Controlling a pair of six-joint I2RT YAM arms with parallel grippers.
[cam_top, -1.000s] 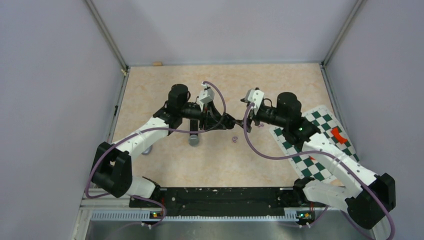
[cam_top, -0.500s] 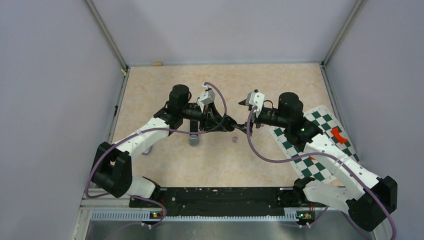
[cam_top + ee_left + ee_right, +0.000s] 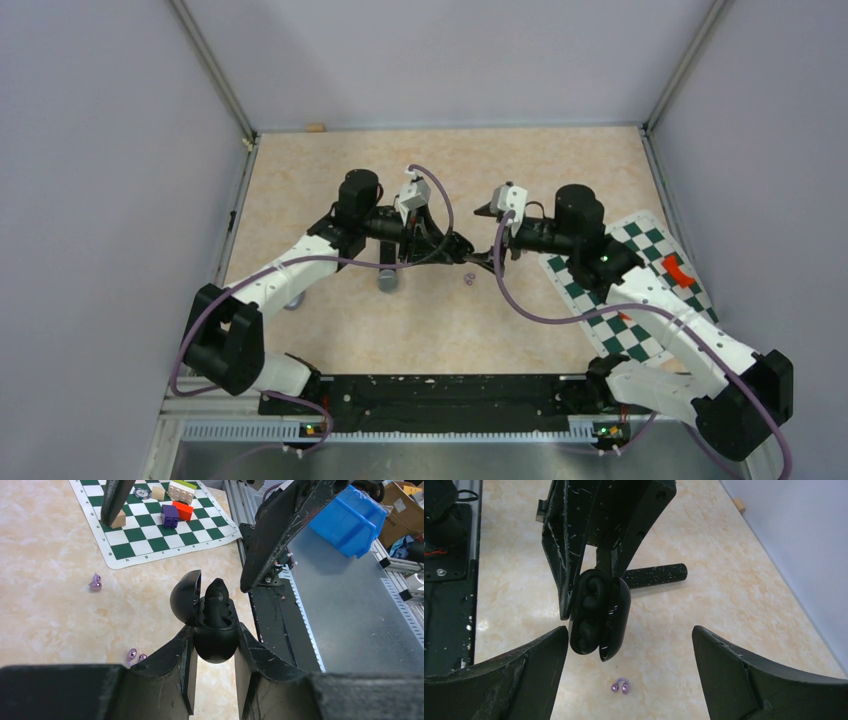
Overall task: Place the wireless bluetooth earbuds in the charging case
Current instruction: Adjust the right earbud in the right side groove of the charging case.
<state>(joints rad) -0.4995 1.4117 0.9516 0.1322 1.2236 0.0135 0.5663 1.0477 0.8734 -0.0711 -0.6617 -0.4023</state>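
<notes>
I should move the case outward and down with my left gripper next, to the bare tabletop beyond the purple piece, and release it there, since the case's wells already hold earbuds.
My left gripper (image 3: 215, 636) is shut on the black charging case (image 3: 216, 642), holding it up with its lid (image 3: 186, 597) swung open. Black earbuds (image 3: 592, 593) lie in the case's wells; one shows in the left wrist view (image 3: 216, 594). My right gripper (image 3: 629, 632) stands open just to the right of the case (image 3: 610, 615), its left finger close to the case and nothing in its grip. A purple earbud (image 3: 620, 686) lies on the table below the case, also visible from above (image 3: 468, 279). Two purple pieces (image 3: 95, 582) (image 3: 135, 655) show in the left wrist view.
A black speckled microphone (image 3: 656, 576) lies on the table behind the case. A green and white chessboard mat (image 3: 640, 290) with coloured blocks (image 3: 175, 511) is at the right. A blue bin (image 3: 350, 520) sits beyond the near rail.
The right gripper's jaws have widened a little and its wrist has shifted slightly away from the case. The left arm and the case have stayed put.
</notes>
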